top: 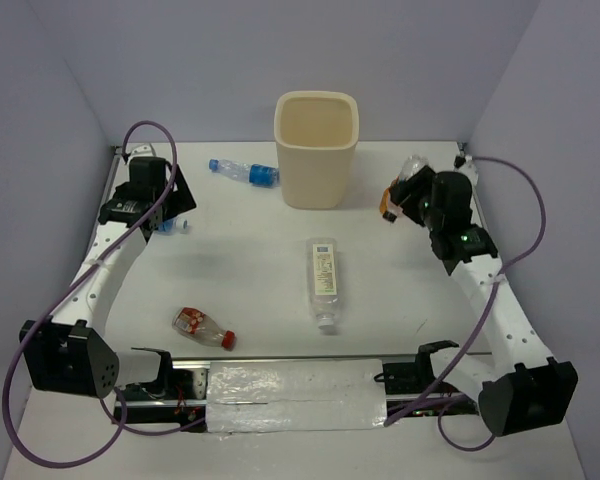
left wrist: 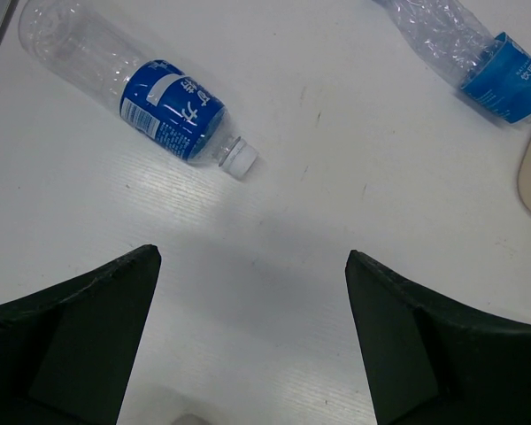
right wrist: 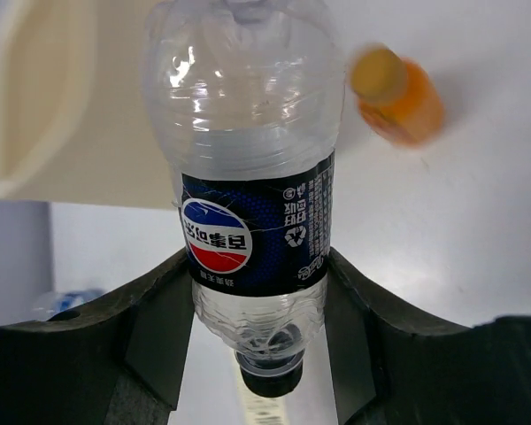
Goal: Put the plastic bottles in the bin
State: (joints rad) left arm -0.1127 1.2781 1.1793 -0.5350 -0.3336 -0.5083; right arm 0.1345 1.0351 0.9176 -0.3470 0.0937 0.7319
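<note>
The bin stands tall, so I will raise my right gripper and swing it over the bin's opening [top: 317,121] [right wrist: 41,84], which is to its left in the top view, to release.
The cream bin [top: 316,150] stands at the back centre. My right gripper [top: 402,195] is shut on a clear bottle with a dark label [right wrist: 252,221], held above the table to the right of the bin [right wrist: 53,97]. A small orange bottle [right wrist: 396,106] lies below it. My left gripper [left wrist: 252,266] is open and empty above the table. A clear bottle with a blue label and white cap [left wrist: 173,111] lies just ahead of it. A second blue-labelled bottle [top: 245,171] lies by the bin's left side. A white-labelled bottle [top: 323,280] and a red-capped bottle [top: 202,325] lie nearer the front.
Grey walls close in the table on the left, back and right. A rail with a silver taped strip [top: 290,395] runs along the near edge between the arm bases. Purple cables [top: 520,200] loop beside both arms.
</note>
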